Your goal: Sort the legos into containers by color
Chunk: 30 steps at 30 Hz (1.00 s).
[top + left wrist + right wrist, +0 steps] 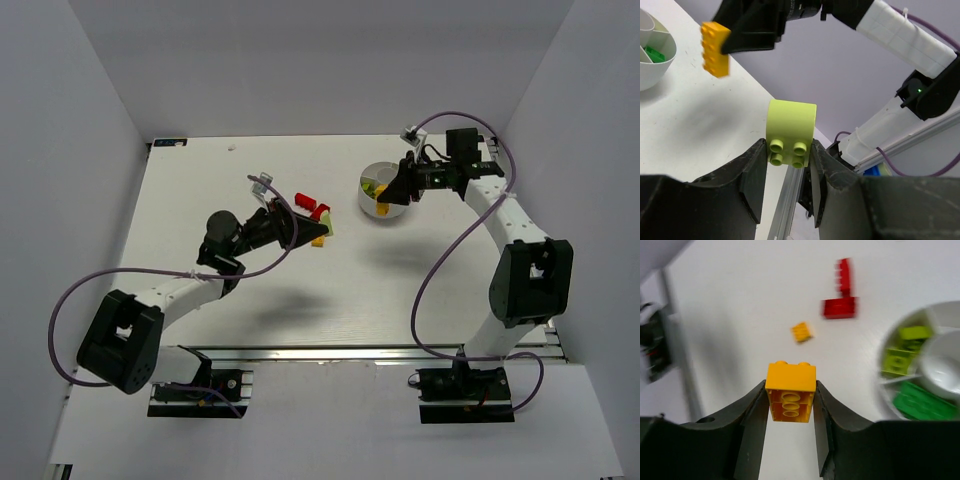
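Note:
The cup lies outward and below, so my right gripper should next move outward over the dish's middle cup [388, 178] [943, 360] and lower to release the orange lego apart from green ones.
My left gripper [790, 150] is shut on a yellow-green lego [790, 130] and holds it above the table; in the top view this gripper [318, 230] is just in front of the red legos. My right gripper [790, 400] is shut on an orange lego [790, 391], seen from the left wrist as an orange brick [715, 49] in the air. In the top view the right gripper [388, 202] hangs over the near edge of the white dish [361, 190]. The dish [881, 381] holds yellow-green legos [901, 359] and dark green legos [920, 402] in separate wedges.
Two red legos [840, 307] and a small orange lego [802, 331] lie on the white table left of the dish; the red ones show in the top view [308, 203]. White walls enclose the table. The aluminium rail [330, 352] runs along the near edge.

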{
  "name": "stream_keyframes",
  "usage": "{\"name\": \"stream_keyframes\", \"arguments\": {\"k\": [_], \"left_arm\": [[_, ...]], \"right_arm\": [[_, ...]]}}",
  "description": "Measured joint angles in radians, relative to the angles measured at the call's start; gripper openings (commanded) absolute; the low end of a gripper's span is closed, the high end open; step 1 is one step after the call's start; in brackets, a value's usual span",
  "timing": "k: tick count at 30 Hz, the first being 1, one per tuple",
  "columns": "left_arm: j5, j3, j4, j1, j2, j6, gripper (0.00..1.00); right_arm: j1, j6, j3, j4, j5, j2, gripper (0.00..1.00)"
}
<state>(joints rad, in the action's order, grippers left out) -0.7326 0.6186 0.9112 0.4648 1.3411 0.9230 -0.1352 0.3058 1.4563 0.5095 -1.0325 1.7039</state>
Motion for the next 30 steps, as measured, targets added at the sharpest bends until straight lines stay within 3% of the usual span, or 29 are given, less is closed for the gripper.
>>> {"name": "stream_keyframes", "arguments": {"k": [7, 13, 25, 30], "left_arm": [[0.032, -0.049, -0.029, 0.000, -0.056, -0.009, 0.00], [0.058, -0.090, -0.041, 0.000, -0.099, -0.009, 0.00], [0.090, -0.104, -0.043, 0.011, -0.108, -0.009, 0.00], [0.097, -0.104, -0.043, 0.015, -0.108, -0.009, 0.00]], "right_arm": [[-0.003, -0.175, -0.139, -0.417, 0.382, -0.045, 0.00], [-0.003, -0.229, -0.094, -0.589, 0.500, 0.016, 0.00], [-0.003, -0.281, 0.039, -0.614, 0.547, 0.216, 0.00], [-0.003, -0.280, 0.047, -0.601, 0.547, 0.229, 0.18]]}}
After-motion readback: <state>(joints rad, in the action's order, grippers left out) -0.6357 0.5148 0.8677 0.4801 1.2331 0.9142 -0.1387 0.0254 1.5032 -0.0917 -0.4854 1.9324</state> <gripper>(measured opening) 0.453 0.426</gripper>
